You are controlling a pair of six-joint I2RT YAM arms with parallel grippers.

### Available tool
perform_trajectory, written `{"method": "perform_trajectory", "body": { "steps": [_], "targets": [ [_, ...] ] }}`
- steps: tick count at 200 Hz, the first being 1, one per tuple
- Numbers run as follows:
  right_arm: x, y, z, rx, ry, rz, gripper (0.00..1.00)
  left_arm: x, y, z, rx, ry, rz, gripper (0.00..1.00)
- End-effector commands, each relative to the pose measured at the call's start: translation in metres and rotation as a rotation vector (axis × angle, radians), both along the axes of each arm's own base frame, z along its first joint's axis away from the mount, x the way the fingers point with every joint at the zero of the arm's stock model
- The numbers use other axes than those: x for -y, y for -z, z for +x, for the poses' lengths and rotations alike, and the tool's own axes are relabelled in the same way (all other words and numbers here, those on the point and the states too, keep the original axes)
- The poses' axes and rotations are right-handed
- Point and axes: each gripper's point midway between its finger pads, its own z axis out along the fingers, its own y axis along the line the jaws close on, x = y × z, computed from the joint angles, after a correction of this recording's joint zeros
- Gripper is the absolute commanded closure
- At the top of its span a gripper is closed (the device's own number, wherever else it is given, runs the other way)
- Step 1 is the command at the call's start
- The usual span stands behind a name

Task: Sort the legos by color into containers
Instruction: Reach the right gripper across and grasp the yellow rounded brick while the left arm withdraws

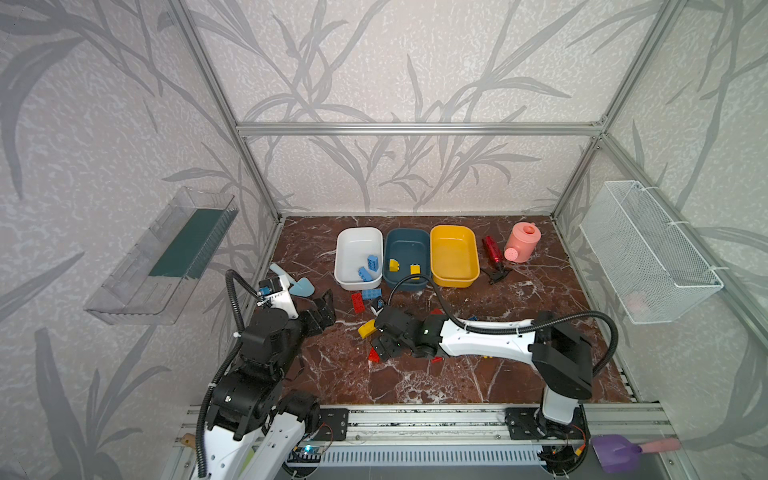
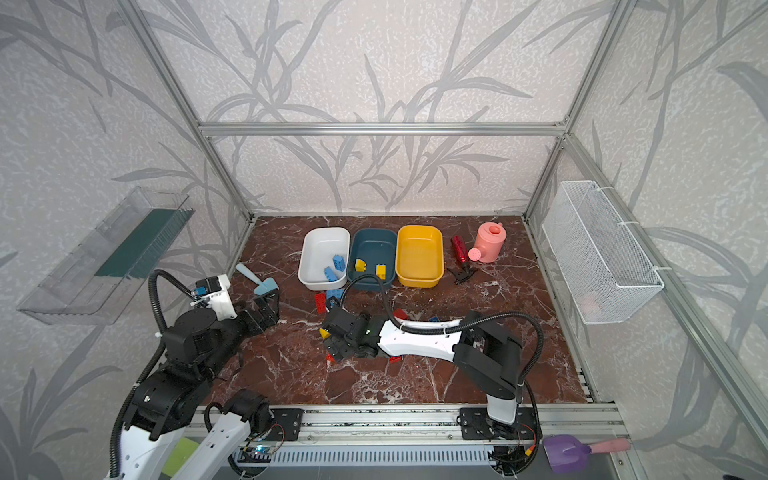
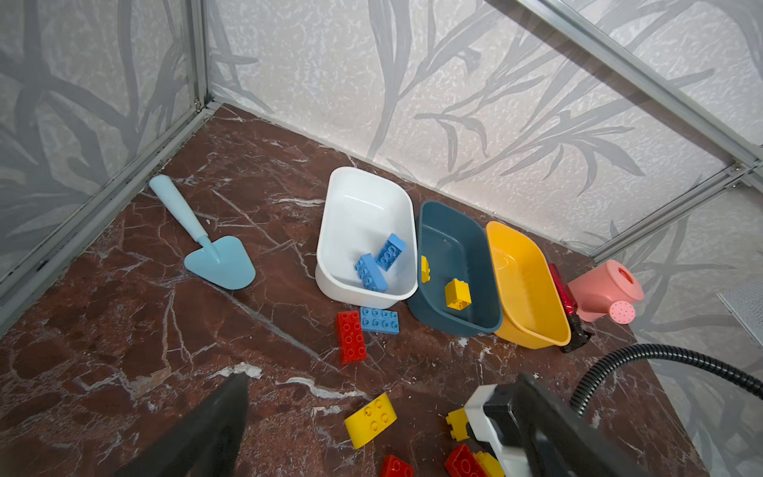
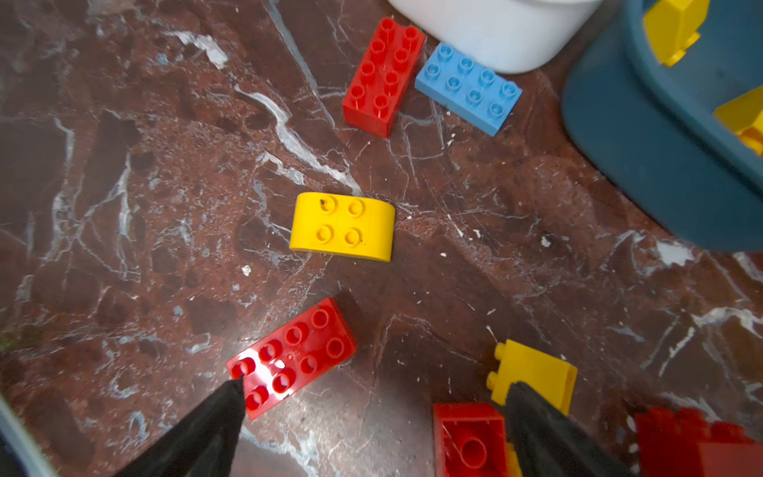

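Next, my right gripper moves outward and down to straddle the curved yellow brick.
Three containers stand in a row at the back: a white tub with two blue legos, a teal tub with two yellow legos, and a yellow tub with nothing in it. Loose legos lie in front: a red brick, a blue brick, a curved yellow brick, a red plate, and more red and yellow ones under the right arm. My right gripper hangs open over bare floor between the red plate and a yellow brick. My left gripper is open and holds nothing.
A light blue trowel lies left of the tubs. A red cylindrical tool and a pink watering can stand to their right. A wire basket hangs on the right wall, a clear tray on the left.
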Motion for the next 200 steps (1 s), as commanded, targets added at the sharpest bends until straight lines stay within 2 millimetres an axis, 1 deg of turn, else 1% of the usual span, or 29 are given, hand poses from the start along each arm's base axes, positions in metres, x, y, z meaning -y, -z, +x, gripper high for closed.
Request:
{"method": "perform_trajectory", "body": {
  "steps": [1,11,38,69,87,104,122,146,178,200],
  "targets": [
    [-0.007,0.007,0.001,-0.004,0.03,-0.03,0.01,-0.004,0.008,-0.006,-0.013,0.001,0.042,0.01],
    [-0.011,0.014,0.002,-0.015,0.03,-0.04,0.01,-0.003,0.008,-0.006,-0.007,0.009,0.036,0.01],
    [-0.021,0.022,0.003,-0.035,0.028,-0.052,0.01,0.004,0.008,-0.005,-0.007,0.04,0.016,0.01],
    [-0.034,0.028,0.006,-0.044,0.027,-0.037,0.01,0.005,0.008,-0.007,-0.001,0.048,0.013,0.01],
    [-0.041,0.036,0.01,-0.05,0.045,-0.038,0.0,0.006,0.007,-0.008,0.003,0.053,0.015,0.01],
    [-0.05,0.039,0.012,-0.056,0.054,-0.027,0.0,0.006,0.007,-0.009,0.004,0.054,0.015,0.01],
    [-0.056,0.046,0.016,-0.059,0.067,-0.032,0.0,0.006,0.007,-0.008,0.004,0.055,0.016,0.01],
    [-0.061,0.053,0.02,-0.075,0.08,-0.031,0.03,0.007,0.007,-0.008,0.003,0.061,0.015,0.01],
    [-0.058,0.061,0.027,-0.072,0.1,-0.047,0.07,0.008,0.007,-0.008,0.002,0.063,0.016,0.01],
    [-0.058,0.067,0.028,-0.066,0.09,-0.066,0.09,0.008,0.008,-0.008,-0.001,0.065,0.015,0.01]
  ]
}}
